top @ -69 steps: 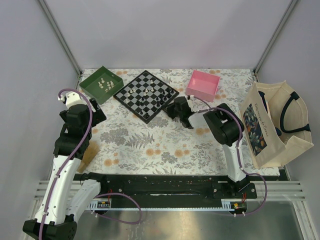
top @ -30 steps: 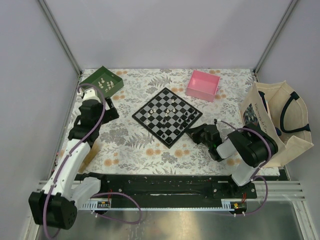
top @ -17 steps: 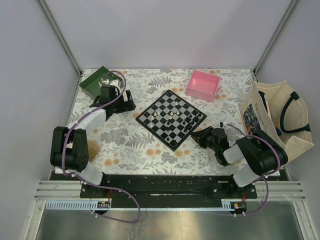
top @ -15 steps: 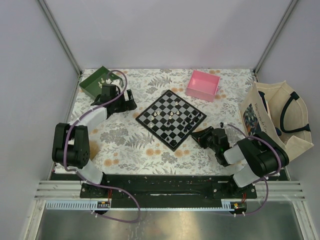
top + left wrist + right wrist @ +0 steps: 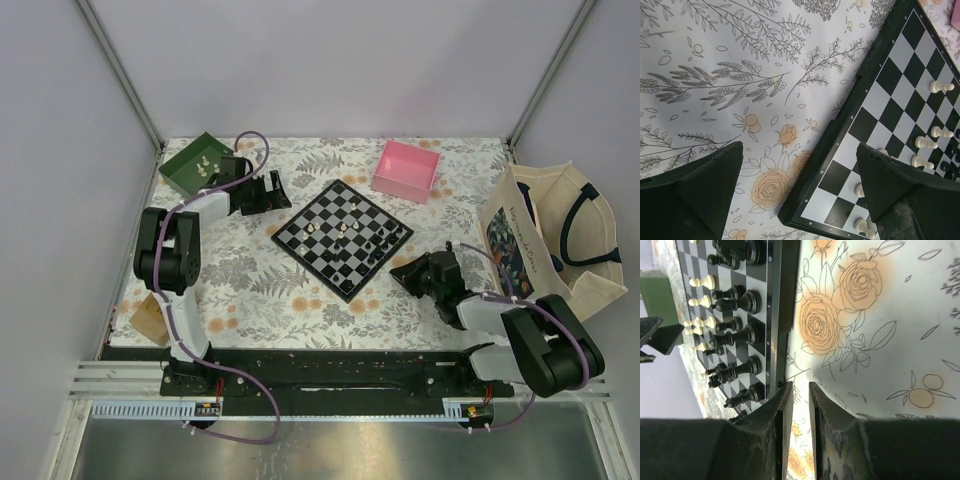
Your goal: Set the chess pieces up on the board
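The board's rim (image 5: 840, 131) beside the black chess pieces (image 5: 384, 240) is slightly farther from my base, and my right gripper needs to shift that way, against it.
The board (image 5: 318, 215) lies diamond-wise mid-table, with cream-white chess pieces (image 5: 343, 228) near its middle and black chess pieces (image 5: 384, 240) along its right side. My left gripper (image 5: 272, 192) hovers just off the board's left corner. In the left wrist view it (image 5: 799, 147) is wide open and empty over the board's black rim (image 5: 840, 131). Low beside the board's right edge sits my right gripper (image 5: 404, 270). Seen from its own wrist, the right gripper (image 5: 800, 386) shows only a narrow slit with nothing in it, next to the rim (image 5: 775, 315) and black pieces (image 5: 740, 302).
A green tray (image 5: 180, 172) holding white pieces (image 5: 205, 164) stands at the back left. A pink box (image 5: 392, 178) is at the back right, and a tote bag (image 5: 545, 250) stands along the right edge. A small brown object (image 5: 150, 318) lies front left.
The board has come from the back toward mid-table. My left arm swung over to the board's left corner. The right gripper moved toward the front right along with the board's right edge, and its jaws stayed shut.
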### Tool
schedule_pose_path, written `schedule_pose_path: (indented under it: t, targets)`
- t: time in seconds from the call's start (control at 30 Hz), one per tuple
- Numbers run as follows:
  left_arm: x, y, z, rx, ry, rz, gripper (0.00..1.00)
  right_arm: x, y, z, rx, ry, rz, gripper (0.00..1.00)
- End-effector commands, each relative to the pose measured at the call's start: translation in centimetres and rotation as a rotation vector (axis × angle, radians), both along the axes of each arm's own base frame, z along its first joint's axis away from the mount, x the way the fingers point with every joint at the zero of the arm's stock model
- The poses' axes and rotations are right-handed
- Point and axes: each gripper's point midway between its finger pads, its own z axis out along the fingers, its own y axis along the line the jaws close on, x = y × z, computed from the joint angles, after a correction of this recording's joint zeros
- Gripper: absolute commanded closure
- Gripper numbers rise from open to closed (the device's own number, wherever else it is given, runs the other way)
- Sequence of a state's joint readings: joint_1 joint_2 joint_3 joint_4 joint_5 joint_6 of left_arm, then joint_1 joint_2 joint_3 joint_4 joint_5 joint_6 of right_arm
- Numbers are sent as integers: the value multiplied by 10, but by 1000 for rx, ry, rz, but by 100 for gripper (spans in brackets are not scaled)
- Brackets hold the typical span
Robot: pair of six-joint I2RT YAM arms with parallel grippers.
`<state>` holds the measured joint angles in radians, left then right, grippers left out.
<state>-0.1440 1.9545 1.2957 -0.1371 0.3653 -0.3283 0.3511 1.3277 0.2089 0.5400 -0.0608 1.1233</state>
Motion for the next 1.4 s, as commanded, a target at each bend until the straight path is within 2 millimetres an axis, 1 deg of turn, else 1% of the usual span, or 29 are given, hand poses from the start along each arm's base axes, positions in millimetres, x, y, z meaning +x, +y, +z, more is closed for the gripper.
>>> schedule_pose_path:
  t: [0.0,0.07,0.17,0.3,0.4,0.43,0.57,0.7,0.8,0.93,1.13,1.2,1.37]
  targets:
    - [-2,-18,7,-67,17,-77,1,8,-17,3,-136,17,-4,73]
    - [-8,-21,-1,-86,56,-98,3,12,-19,5,-166,29,9,74]
    - [-17,-29,-9,-106,81,-123,5,15,-20,0,-194,58,27,77]
    - [-27,-42,-16,-115,107,-157,7,22,-15,-3,-184,84,54,78]
    - [-37,-49,-21,-104,120,-172,7,25,-13,-8,-182,105,65,78]
    - [-39,-49,-21,-101,120,-173,7,26,-13,-9,-184,107,66,78]
    - [-58,-57,-25,-116,132,-186,9,28,-14,-16,-214,115,82,78]
    - [-75,-65,-23,-128,126,-197,9,30,-18,-17,-243,109,89,78]
    - [-87,-61,-28,-105,130,-188,9,32,-22,-16,-263,104,87,77]
    - [-98,-61,-26,-100,125,-174,10,32,-24,-17,-294,109,108,76]
    - [-127,-67,-30,-100,140,-149,11,33,-29,-16,-330,114,111,74]
    - [-133,-67,-31,-103,134,-141,11,33,-29,-15,-336,118,113,73]
    - [-146,-65,-25,-106,128,-119,11,33,-30,-15,-336,155,106,72]
